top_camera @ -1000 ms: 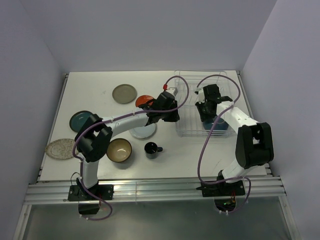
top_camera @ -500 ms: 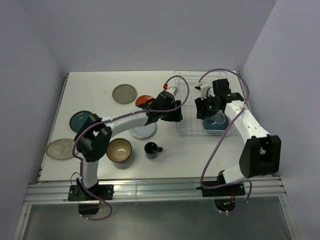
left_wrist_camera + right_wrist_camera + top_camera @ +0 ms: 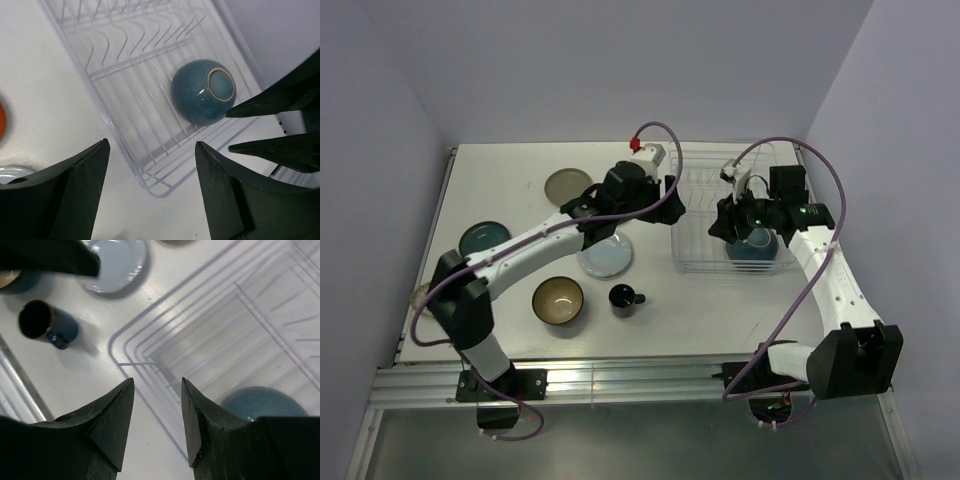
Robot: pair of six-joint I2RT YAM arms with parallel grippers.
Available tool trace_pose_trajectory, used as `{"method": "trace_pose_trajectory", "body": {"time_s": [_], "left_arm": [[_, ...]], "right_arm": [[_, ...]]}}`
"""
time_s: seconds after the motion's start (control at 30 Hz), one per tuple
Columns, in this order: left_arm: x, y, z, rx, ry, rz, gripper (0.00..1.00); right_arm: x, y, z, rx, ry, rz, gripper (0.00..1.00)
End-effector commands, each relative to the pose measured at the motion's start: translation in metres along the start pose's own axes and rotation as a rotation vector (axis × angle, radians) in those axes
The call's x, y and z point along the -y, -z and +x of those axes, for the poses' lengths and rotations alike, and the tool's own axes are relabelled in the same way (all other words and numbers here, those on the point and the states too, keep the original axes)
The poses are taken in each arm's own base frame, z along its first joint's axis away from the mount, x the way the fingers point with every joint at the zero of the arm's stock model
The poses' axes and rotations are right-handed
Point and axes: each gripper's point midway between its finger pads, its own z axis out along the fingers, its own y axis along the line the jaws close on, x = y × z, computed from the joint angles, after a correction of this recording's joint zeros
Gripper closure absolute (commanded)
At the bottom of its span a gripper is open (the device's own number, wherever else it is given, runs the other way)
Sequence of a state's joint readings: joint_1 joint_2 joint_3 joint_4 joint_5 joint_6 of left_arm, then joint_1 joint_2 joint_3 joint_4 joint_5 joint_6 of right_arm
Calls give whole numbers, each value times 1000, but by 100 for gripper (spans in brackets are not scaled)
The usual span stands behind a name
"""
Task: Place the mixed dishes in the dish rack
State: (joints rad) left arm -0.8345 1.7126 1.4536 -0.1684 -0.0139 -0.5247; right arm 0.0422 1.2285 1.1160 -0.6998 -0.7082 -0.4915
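Observation:
The olive-brown bowl's rim opposite the black mug (image 3: 623, 297) is next for my left gripper, which will move back from the rack (image 3: 705, 225) and then down onto that rim.
The white wire dish rack (image 3: 705, 225) stands at the right of the table. A teal-blue bowl (image 3: 202, 92) lies upside down in the rack's near right corner. My right gripper (image 3: 157, 425) hangs open and empty over the rack's near left corner, just left of the bowl (image 3: 260, 402). My left gripper (image 3: 152, 185) is open wide and empty, above the table by the rack's left side. Left of the rack lie a pale blue-white plate (image 3: 605, 257), a black mug (image 3: 623, 297), an olive-brown bowl (image 3: 558, 300) and a grey-olive plate (image 3: 565, 185). Only a sliver of the orange-red plate (image 3: 1, 122) shows.
A teal plate (image 3: 480, 238) lies at the left, and a speckled plate (image 3: 423, 297) near the left edge is partly hidden by my left arm. White walls close the table at the back and sides. The two grippers (image 3: 668, 205) (image 3: 722, 222) hang close together over the rack's left half.
Both grippers have opened. The right one let go of the teal bowl in the rack and rose. The left arm lifted and swung back, now covering the orange-red plate.

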Motion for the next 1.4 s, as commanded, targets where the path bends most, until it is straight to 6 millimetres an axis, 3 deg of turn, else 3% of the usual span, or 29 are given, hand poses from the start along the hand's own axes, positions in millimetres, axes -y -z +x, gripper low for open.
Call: {"method": "trace_pose_trajectory", "body": {"time_s": [0.0, 0.13, 0.2, 0.3, 0.33, 0.37, 0.4, 0.43, 0.47, 0.57, 0.8, 0.93, 1.03, 1.13, 1.37], "left_arm": [[7, 50, -37, 136, -70, 19, 25], [-16, 96, -18, 157, -62, -32, 26], [-36, 124, 4, 153, -21, -71, 28], [-71, 160, 32, 160, 83, -184, 30], [-94, 172, 46, 139, 114, -280, 31], [-101, 190, 49, 176, 199, -308, 31], [-127, 208, 69, 166, 236, -401, 33], [-138, 209, 86, 126, 271, -446, 33], [-145, 223, 87, 175, 356, -472, 34], [-177, 244, 120, 164, 489, -599, 35], [-206, 263, 153, 144, 731, -838, 31], [-216, 256, 191, 0, 820, -959, 31], [-224, 258, 207, -31, 857, -1028, 32], [-222, 251, 212, -22, 898, -985, 34], [-222, 225, 249, -112, 978, -904, 42]], "right_arm": [[-32, 9, -21, 145, 118, -142, 50], [-54, 14, -21, 206, 155, -225, 50], [-66, 16, -17, 231, 174, -270, 50], [-71, 18, -16, 252, 191, -274, 49], [-72, 18, -16, 255, 196, -275, 49], [-73, 18, -15, 255, 194, -277, 49], [-73, 18, -13, 255, 195, -281, 50], [-74, 18, -13, 256, 199, -283, 50], [-74, 18, -13, 255, 201, -284, 49], [-74, 16, -9, 247, 202, -282, 50], [-70, 15, -5, 229, 205, -262, 50], [-68, 15, -5, 225, 210, -248, 49], [-66, 15, -4, 218, 210, -238, 49], [-65, 15, -3, 217, 214, -235, 49], [-66, 15, -3, 211, 210, -240, 49]]}}
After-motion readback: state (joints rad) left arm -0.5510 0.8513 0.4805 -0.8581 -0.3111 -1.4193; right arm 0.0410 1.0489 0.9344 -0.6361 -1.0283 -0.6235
